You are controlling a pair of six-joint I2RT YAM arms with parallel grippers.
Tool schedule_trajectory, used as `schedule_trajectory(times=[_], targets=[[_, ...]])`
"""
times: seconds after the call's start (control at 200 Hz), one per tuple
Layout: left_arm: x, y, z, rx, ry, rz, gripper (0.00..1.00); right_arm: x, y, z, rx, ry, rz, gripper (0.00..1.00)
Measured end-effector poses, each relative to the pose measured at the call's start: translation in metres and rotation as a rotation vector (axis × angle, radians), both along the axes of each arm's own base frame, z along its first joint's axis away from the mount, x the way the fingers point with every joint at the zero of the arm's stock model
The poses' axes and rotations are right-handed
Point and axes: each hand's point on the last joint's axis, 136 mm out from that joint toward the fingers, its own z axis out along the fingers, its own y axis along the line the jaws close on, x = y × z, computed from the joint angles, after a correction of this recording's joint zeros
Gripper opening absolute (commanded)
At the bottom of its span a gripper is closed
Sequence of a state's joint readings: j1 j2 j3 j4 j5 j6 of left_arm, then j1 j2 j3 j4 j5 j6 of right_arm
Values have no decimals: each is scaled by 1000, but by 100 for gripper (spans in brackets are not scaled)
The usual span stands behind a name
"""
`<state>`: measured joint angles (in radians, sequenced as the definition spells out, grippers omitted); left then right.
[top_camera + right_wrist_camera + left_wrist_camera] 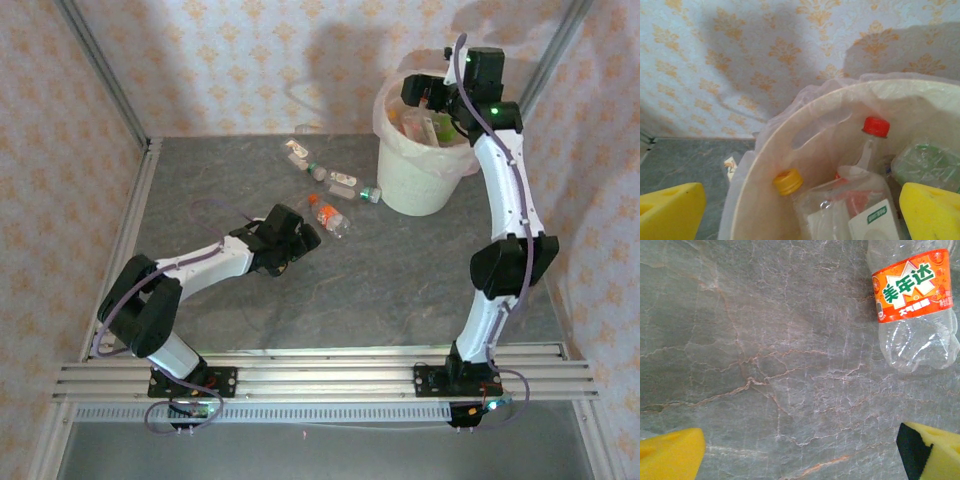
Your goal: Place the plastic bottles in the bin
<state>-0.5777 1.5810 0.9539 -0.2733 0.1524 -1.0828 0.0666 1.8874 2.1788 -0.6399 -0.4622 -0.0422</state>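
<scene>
The orange-labelled bottle is still outside the bin (420,185), so my empty right gripper should next swing back and down and close around the bottle's clear base (338,227).
Several crushed plastic bottles lie on the grey table left of the bin (420,185). Nearest is an orange-labelled bottle (330,215) (912,300), just up and right of my left gripper (302,238) (802,455). That gripper is open above bare table, and the bottle sits outside its yellow fingers (670,455). My right gripper (437,108) (800,215) hangs open over the bin (765,145), holding nothing. Below it in the bag-lined bin lie bottles, among them one with a yellow cap (788,181), one with a red cap (876,126) and a green one (927,165).
Other bottles lie farther back near the wall: one with a red-and-white label (298,150), a clear one (335,178) and one with a green cap (367,193). Patterned walls close in the back and both sides. A metal rail (320,375) runs along the near edge.
</scene>
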Motion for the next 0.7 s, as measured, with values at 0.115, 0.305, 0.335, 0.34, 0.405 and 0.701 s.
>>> schedule_trajectory(times=[0.115, 0.305, 0.335, 0.34, 0.405, 0.701], targets=[[2, -2, -2, 0, 5, -2, 100, -18, 10, 5, 41, -14, 41, 99], [8, 2, 4, 27, -18, 13, 100, -69, 57, 3, 51, -76, 164, 99], [10, 4, 6, 38, -28, 22, 100, -80, 69, 1, 43, -90, 197, 99], [10, 4, 7, 39, -29, 23, 100, -81, 71, 1, 42, -91, 201, 99], [11, 13, 13, 67, -53, 49, 100, -105, 95, -5, 22, -120, 275, 99], [18, 65, 70, 159, -218, 245, 100, -139, 167, -96, -47, 18, 436, 96]])
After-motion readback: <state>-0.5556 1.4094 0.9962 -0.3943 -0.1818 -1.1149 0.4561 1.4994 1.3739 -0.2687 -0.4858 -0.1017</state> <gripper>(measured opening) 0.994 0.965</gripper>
